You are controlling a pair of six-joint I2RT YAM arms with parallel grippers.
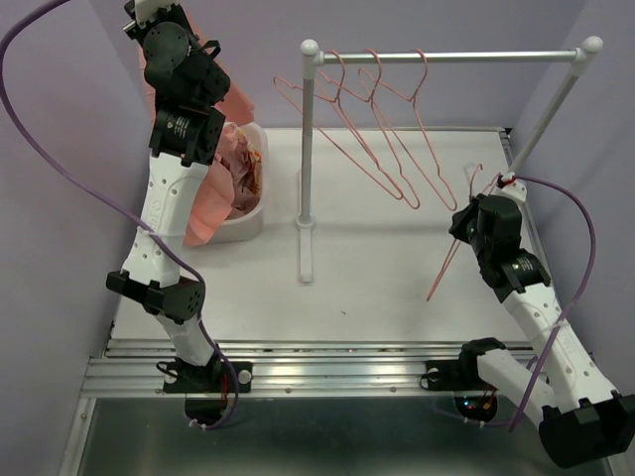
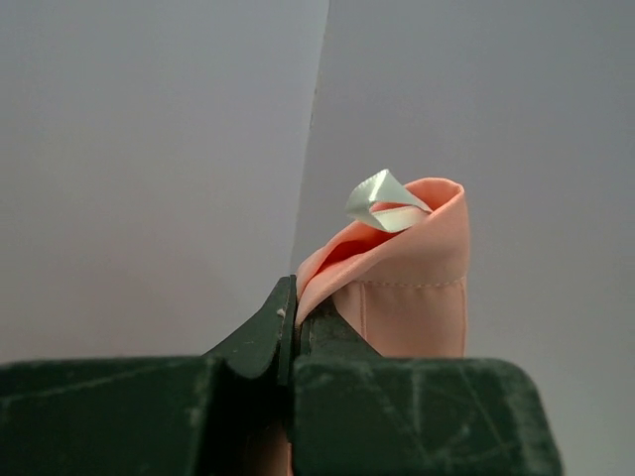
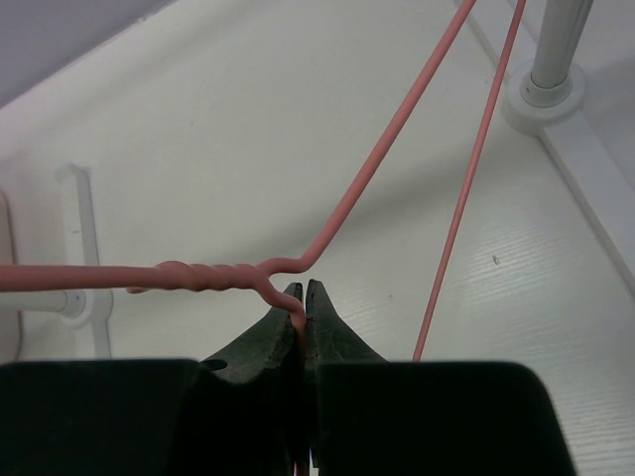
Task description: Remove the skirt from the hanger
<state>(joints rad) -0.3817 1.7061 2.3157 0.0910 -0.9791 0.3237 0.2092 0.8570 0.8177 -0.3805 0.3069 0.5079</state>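
The skirt's waistband goes down into the white basket below next, as my left gripper lowers, tilts down and releases it there, because that basket already holds other clothes.
The peach-pink skirt (image 1: 205,203) hangs from my left gripper (image 1: 210,47) at the far left, draping down beside the arm and in front of a basket. In the left wrist view my left gripper (image 2: 295,297) is shut on the skirt's waistband (image 2: 417,268), with a pale label (image 2: 382,201) poking up. My right gripper (image 1: 462,220) at the right is shut on a pink wire hanger (image 1: 448,260), bare of cloth and tilted down toward the table. In the right wrist view the fingers (image 3: 302,302) pinch the hanger wire (image 3: 208,277) just below its twisted neck.
A white rack (image 1: 308,159) with a top rail (image 1: 451,57) stands mid-table, with three bare pink hangers (image 1: 382,129) on it. A white basket (image 1: 246,213) holding clothes sits at the back left. The rack's right post base (image 3: 544,91) shows in the right wrist view.
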